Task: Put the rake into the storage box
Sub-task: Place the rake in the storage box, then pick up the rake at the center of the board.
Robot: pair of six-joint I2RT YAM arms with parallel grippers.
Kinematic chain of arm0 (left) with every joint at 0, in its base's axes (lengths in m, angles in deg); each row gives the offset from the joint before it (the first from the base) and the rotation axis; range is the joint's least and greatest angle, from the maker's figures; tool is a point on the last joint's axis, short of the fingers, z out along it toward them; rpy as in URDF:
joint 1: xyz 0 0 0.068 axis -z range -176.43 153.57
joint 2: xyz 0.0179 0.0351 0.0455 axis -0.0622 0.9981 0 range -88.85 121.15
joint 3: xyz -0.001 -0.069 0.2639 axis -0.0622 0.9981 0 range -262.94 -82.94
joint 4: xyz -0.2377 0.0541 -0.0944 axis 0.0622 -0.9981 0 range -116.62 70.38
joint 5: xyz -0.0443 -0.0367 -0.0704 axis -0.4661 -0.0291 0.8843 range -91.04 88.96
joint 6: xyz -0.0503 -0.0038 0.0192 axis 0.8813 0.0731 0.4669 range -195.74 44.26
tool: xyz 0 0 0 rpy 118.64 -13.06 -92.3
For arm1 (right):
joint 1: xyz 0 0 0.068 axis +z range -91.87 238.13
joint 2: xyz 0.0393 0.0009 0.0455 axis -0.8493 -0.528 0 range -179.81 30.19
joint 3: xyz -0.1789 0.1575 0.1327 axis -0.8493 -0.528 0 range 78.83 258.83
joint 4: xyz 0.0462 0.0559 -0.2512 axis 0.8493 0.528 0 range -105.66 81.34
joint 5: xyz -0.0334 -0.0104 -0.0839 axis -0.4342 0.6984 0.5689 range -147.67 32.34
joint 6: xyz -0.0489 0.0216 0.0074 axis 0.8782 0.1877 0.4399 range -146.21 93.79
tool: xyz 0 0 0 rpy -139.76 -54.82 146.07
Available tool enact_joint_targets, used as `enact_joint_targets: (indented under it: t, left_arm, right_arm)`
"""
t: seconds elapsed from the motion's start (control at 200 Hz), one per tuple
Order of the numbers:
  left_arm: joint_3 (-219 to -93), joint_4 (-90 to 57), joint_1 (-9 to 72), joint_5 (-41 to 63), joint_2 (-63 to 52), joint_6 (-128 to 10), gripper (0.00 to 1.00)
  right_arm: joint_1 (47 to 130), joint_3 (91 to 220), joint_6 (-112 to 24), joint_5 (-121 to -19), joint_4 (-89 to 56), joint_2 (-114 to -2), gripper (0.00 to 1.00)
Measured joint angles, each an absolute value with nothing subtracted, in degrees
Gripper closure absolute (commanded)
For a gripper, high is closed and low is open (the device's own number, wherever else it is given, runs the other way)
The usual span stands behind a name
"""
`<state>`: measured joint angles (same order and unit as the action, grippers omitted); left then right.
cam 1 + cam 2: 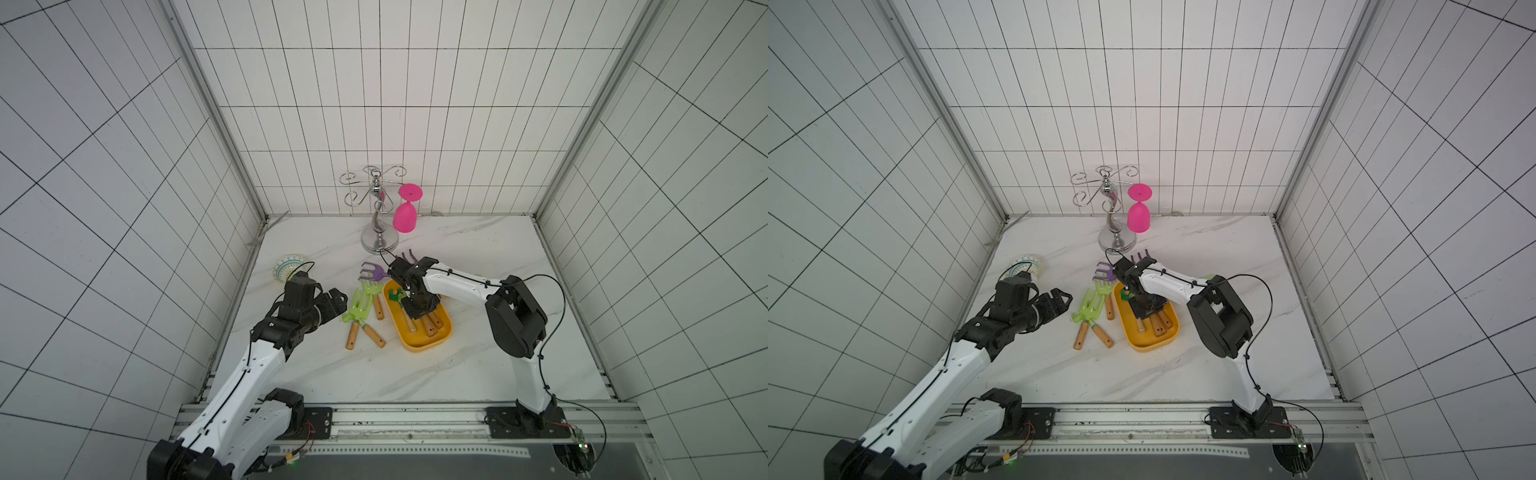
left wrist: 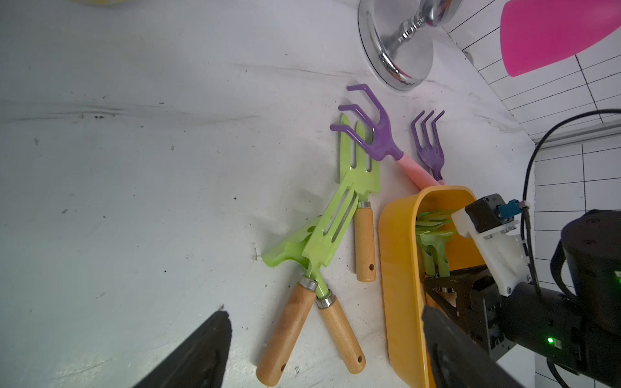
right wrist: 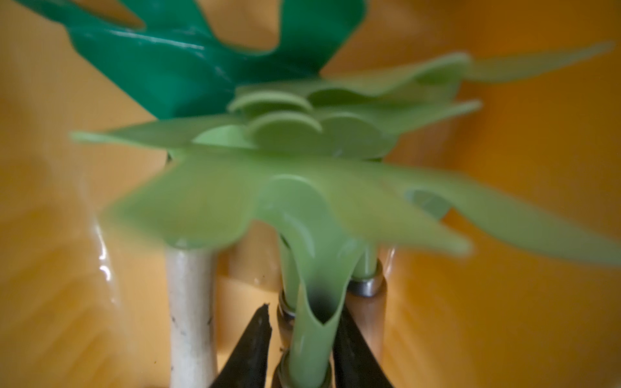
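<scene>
The left gripper moves down and back over the wooden handle farthest from the box next and closes, as the handle lies below and back from it, sides clear.
The yellow-orange storage box (image 1: 419, 347) lies at mid-table and holds several rakes with their handles toward the front. My right gripper (image 1: 417, 311) reaches down into it. In the right wrist view its jaws (image 3: 304, 312) flank the neck of a light green rake (image 3: 302, 201); one finger (image 3: 255, 336) stands a little off the neck, so the gripper is open. A dark green rake (image 3: 174, 60) lies behind. My left gripper (image 1: 338, 300) hovers open and empty left of the light green tools (image 2: 322, 228) on the table.
A purple rake (image 2: 373, 134) and a purple fork (image 2: 428, 151) lie just beyond the box. Further back stands a chrome rack (image 1: 378, 237) with a pink glass (image 1: 405, 216) hung on it. A patterned bowl (image 1: 289, 268) sits by the left wall.
</scene>
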<state>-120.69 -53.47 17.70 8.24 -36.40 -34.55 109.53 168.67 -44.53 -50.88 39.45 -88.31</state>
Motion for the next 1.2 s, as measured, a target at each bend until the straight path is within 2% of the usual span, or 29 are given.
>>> enact_joint_targets:
  t: [0.15, 0.31, 0.485, 0.755, 0.829, 1.199]
  left_arm:
    - [-120.5, -55.0, 17.7, 8.5, -34.8, -35.6, 0.11]
    - [-119.2, -56.4, 17.7, 8.5, -34.2, -36.5, 0.13]
    - [-118.4, -57.0, 18.5, 9.6, -32.5, -37.0, 0.19]
    - [-117.2, -57.1, 28.3, 7.3, -24.9, -35.1, 0.28]
    - [-116.4, -57.2, 29.4, 5.7, -23.8, -34.3, 0.33]
    - [-118.5, -53.7, 33.4, 0.1, -14.3, -33.5, 0.45]
  right_arm:
    - [109.7, 168.5, -44.8, -50.7, 39.0, -88.1, 0.44]
    - [109.7, 168.5, -44.2, -49.9, 39.3, -85.3, 0.41]
    - [110.2, 169.6, -42.3, -47.8, 41.6, -78.8, 0.41]
    - [116.5, 171.4, -39.3, -45.2, 42.2, -72.6, 0.44]
    - [118.7, 170.4, -38.8, -45.0, 39.9, -71.8, 0.46]
    - [124.2, 158.4, -39.1, -46.7, 25.5, -69.3, 0.49]
